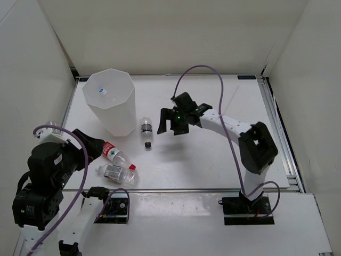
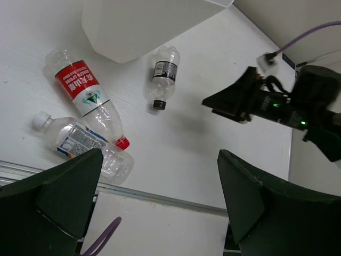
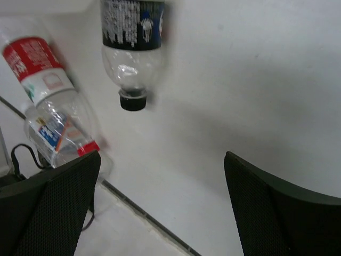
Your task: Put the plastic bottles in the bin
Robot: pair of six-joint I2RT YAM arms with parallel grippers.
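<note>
My right gripper will next move down toward the left in the top view, onto the black-capped bottle's dark label (image 1: 146,128), because the black-capped bottle is still outside the bin (image 1: 112,104).
The tall white bin (image 1: 112,104) stands at the back left; a pale bottle top (image 1: 102,91) shows inside it. A black-capped bottle (image 1: 146,130) lies just right of the bin's base. A red-labelled, red-capped bottle (image 1: 114,153) and a white-capped clear bottle (image 1: 117,173) lie side by side near the front edge. My left gripper (image 1: 96,149) is open and empty, just left of those two. My right gripper (image 1: 170,125) is open and empty, hovering right of the black-capped bottle (image 3: 132,48). The left wrist view shows all three bottles (image 2: 85,96) (image 2: 164,74) (image 2: 80,144).
White walls enclose the table on three sides. A metal rail (image 1: 213,190) runs along the table's front edge, close to the white-capped bottle. A purple cable (image 1: 224,106) arcs above the right arm.
</note>
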